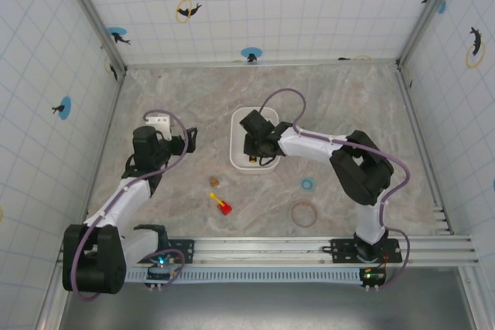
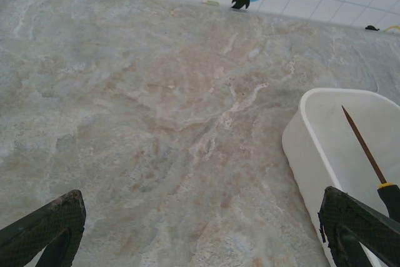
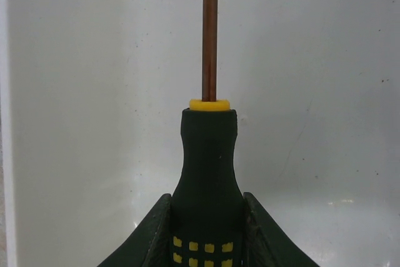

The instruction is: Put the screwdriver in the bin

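I need to lower my right gripper toward the bottom of the bin next. Then I need to let go of the screwdriver's black handle.
The white bin [image 1: 240, 124] sits mid-table. My right gripper [image 1: 254, 152] hangs over its near end, shut on the screwdriver's black handle. In the right wrist view the screwdriver [image 3: 209, 167] points away from me, yellow collar and thin shaft above the bin floor [image 3: 94, 92], with the right gripper [image 3: 208, 203] pressing both sides of the handle. The left gripper [image 1: 191, 138] is open over bare table left of the bin. Its wrist view shows the left gripper [image 2: 200, 229] with wide-spread fingers [image 2: 50, 223], the bin [image 2: 325, 154] to the right and the screwdriver [image 2: 364, 147] inside it.
A small brass piece [image 1: 214, 182] and a stubby red-and-yellow piece [image 1: 222, 205] lie on the marbled table in front of the bin. A small blue ring [image 1: 308, 184] and a larger brown ring [image 1: 303, 213] lie to the right. Tiled walls enclose three sides.
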{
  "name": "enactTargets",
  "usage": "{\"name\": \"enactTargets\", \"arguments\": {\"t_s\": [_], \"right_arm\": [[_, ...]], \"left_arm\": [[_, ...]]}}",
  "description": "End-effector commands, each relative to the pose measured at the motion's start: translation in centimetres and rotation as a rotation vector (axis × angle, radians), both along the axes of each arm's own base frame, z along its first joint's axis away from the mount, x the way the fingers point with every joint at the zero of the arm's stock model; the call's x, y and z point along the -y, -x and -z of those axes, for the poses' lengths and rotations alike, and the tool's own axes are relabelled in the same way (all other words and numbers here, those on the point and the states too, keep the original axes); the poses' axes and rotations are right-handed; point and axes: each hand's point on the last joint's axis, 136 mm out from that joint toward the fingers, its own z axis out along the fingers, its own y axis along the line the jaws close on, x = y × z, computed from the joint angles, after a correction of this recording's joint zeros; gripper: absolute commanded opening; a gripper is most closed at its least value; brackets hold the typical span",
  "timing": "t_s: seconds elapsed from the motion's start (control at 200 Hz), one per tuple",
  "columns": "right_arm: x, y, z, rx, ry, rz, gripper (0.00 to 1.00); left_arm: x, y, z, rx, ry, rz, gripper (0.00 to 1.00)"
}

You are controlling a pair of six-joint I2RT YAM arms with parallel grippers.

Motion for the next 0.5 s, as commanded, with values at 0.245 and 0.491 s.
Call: {"name": "enactTargets", "arguments": {"t_s": [0.245, 0.491], "right_arm": [[0.0, -1.1, 1.1, 0.008, 0.057, 0.019, 0.01], [0.2, -1.2, 1.9, -0.004, 0.077, 0.021, 0.08]], "left_arm": [[0.1, 0.1, 0.7, -0.002, -0.033, 0.012, 0.98], [0.1, 0.1, 1.1, -0.008, -0.034, 0.012, 0.98]]}}
